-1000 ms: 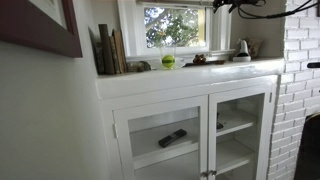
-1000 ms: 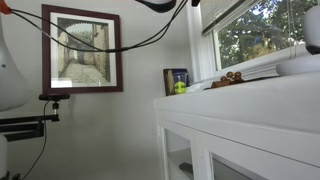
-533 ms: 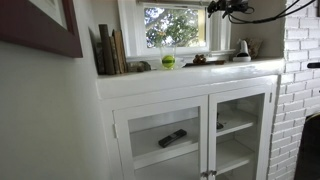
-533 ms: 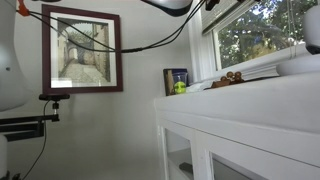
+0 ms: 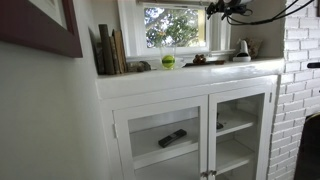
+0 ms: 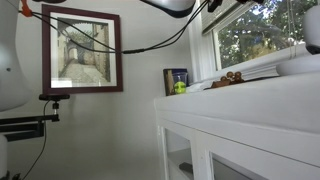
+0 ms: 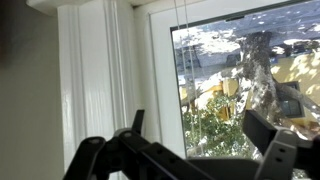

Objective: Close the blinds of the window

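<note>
My gripper will next push outward toward the glass (image 7: 240, 80) and close, because the thin white pull cord hangs outward of it, in line between its spread fingers.
The window (image 5: 175, 27) has a thick white frame, and green foliage shows through the glass in both exterior views (image 6: 262, 32). No slats hang over the pane, and the blinds look drawn up at its top edge. In the wrist view two thin cords (image 7: 180, 50) hang in front of the glass (image 7: 240, 80), beside the white frame (image 7: 100, 80). My gripper (image 5: 217, 8) is up at the window's top corner, near the frame (image 6: 209, 6). Its fingers (image 7: 200, 130) are spread apart with nothing between them.
On the cabinet top under the window stand several books (image 5: 108, 50), a green ball (image 5: 168, 61) and a small white object (image 5: 243, 48). Glass cabinet doors (image 5: 190, 135) are below, with a remote (image 5: 172, 138) inside. A brick wall (image 5: 300, 80) and a framed picture (image 6: 82, 50) are nearby.
The gripper has moved a little sideways toward the window's top corner since a second ago. It has barely moved in the last half second.
</note>
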Motion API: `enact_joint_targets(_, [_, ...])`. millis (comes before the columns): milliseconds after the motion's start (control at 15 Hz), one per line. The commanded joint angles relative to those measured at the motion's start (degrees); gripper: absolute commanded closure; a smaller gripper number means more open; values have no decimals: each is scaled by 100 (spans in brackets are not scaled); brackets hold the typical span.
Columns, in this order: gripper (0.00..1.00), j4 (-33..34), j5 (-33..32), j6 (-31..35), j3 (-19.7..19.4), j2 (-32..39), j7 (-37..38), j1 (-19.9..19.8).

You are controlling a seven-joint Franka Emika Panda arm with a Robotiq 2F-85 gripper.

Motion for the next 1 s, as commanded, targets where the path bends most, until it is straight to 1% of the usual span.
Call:
enact_joint_targets(0, [0, 188, 39, 27, 8, 139, 5, -2])
enact_joint_targets(400, [0, 652, 66, 254, 1, 616, -96, -55])
enact_joint_targets(600, [0, 961, 247, 382, 136, 913, -306, -143])
enact_joint_targets(800, [0, 1260, 209, 381, 222, 1150, -354, -176])
enact_joint_targets(867, [25, 1353, 188, 356, 240, 1220, -350, -179])
enact_joint_targets(933, [26, 1434, 168, 345, 247, 1277, -330, -176])
